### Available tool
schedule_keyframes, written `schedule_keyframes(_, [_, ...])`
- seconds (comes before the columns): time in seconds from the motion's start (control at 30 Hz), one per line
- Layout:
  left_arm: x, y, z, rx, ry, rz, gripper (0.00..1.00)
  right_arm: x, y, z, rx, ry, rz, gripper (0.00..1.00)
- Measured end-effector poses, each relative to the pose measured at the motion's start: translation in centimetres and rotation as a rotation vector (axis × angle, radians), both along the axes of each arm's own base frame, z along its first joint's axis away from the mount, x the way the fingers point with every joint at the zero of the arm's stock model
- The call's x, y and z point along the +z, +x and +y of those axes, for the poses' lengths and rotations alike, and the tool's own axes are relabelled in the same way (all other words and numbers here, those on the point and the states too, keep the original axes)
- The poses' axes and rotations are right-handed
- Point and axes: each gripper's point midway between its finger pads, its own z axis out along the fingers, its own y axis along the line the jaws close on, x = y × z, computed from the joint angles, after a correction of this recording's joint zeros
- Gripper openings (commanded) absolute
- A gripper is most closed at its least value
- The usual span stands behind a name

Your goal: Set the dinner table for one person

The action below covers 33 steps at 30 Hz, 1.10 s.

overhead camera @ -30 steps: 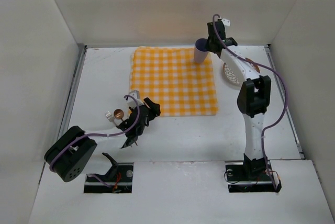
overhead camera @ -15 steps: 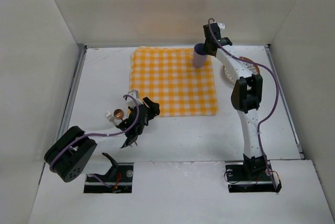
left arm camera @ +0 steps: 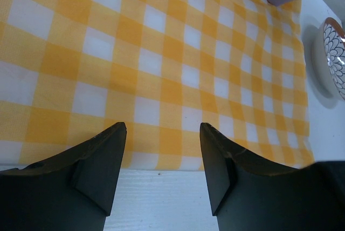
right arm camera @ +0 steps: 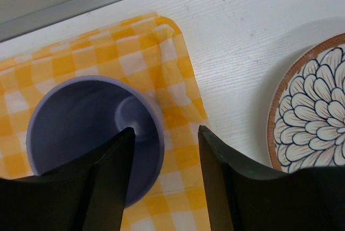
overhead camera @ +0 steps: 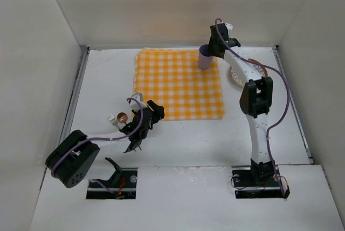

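Note:
My right gripper lifts off the cup (overhead camera: 205, 57) next and comes down onto the plate's near rim, since the plate (right arm camera: 312, 117) is off the cloth.
A purple cup (overhead camera: 205, 57) stands upright on the far right corner of the yellow-and-white checked cloth (overhead camera: 178, 82), which lies on the white dinner table (overhead camera: 108, 80). My right gripper (right arm camera: 166, 129) hangs just above the cup (right arm camera: 91, 134), open. One finger is over the cup's inside and the other is outside its rim, with a clear gap on both sides. A flower-patterned plate (right arm camera: 312, 117) lies on the table right of the cloth. My left gripper (left arm camera: 161, 128) is open and empty, low over the cloth's near edge (left arm camera: 161, 53).
A copper-brown round piece and a silvery utensil (overhead camera: 117, 117) lie on the table left of my left gripper (overhead camera: 153, 110). Metal rails run along the table's left and far edges (overhead camera: 81, 74). White walls close in the table. My right arm partly covers the plate (overhead camera: 260, 70).
My right gripper's jaws have gone from shut on the cup's rim to wide apart. The arm and cup shifted slightly left before that. My left arm has not moved.

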Motion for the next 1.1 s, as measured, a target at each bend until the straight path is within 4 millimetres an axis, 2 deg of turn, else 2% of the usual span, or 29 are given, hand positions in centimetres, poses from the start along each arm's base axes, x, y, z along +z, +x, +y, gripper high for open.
schedule_keyframes(0.07, [0.0,0.0,0.0,-0.001,0.000,0.000,0.55,0.9,-0.4,-0.1,0.002,0.004,-0.011,0.60])
schedule_keyframes(0.17, [0.0,0.0,0.0,-0.001,0.000,-0.001,0.55,3.8,-1.0,0.1,0.015,0.030,-0.059,0.64])
schedule_keyframes(0.3, [0.0,-0.1,-0.2,-0.007,0.000,-0.001,0.55,9.5,-2.1,0.2,0.031,0.096,-0.176,0.69])
schedule_keyframes(0.37, [0.0,-0.1,-0.2,-0.008,0.000,-0.001,0.55,12.4,-3.5,-0.2,0.038,0.136,-0.241,0.69])
schedule_keyframes(0.4, [0.0,-0.1,-0.2,-0.008,0.000,-0.001,0.55,13.7,-4.3,-0.6,0.035,0.156,-0.276,0.69])
schedule_keyframes(0.47, [0.2,-0.1,-0.2,-0.006,-0.002,-0.006,0.55,15.7,-6.3,-2.3,0.012,0.201,-0.347,0.62])
schedule_keyframes(0.53, [0.5,0.0,-0.1,-0.002,-0.004,-0.016,0.55,16.2,-8.3,-5.0,-0.046,0.249,-0.406,0.51])
schedule_keyframes(0.6, [0.8,0.0,-0.1,-0.002,-0.004,-0.025,0.53,14.9,-10.2,-9.0,-0.138,0.302,-0.452,0.44])
schedule_keyframes(0.63, [1.0,0.0,-0.1,-0.005,0.000,-0.031,0.50,13.5,-11.2,-11.4,-0.200,0.330,-0.464,0.44])
schedule_keyframes(0.7, [1.5,-0.3,-0.5,-0.023,0.016,-0.049,0.46,9.3,-12.8,-15.5,-0.316,0.368,-0.445,0.44])
schedule_keyframes(0.73, [1.8,-0.6,-0.8,-0.037,0.032,-0.064,0.46,6.6,-13.7,-17.7,-0.384,0.381,-0.418,0.47])
schedule_keyframes(0.8, [2.8,-1.3,-1.8,-0.079,0.057,-0.108,0.46,1.4,-15.5,-20.5,-0.489,0.400,-0.340,0.54])
schedule_keyframes(0.87, [4.7,-2.1,-3.1,-0.127,0.065,-0.178,0.46,-2.9,-17.1,-21.9,-0.562,0.414,-0.260,0.61])
schedule_keyframes(0.93, [6.6,-2.6,-4.1,-0.161,0.053,-0.253,0.48,-5.5,-17.9,-22.5,-0.601,0.430,-0.210,0.62])
schedule_keyframes(1.0, [7.6,-2.5,-4.2,-0.160,0.051,-0.296,0.50,-6.9,-17.7,-22.9,-0.623,0.445,-0.192,0.62])
schedule_keyframes(1.1, [7.5,-2.3,-3.7,-0.144,0.075,-0.310,0.51,-8.4,-17.1,-23.1,-0.632,0.471,-0.180,0.60])
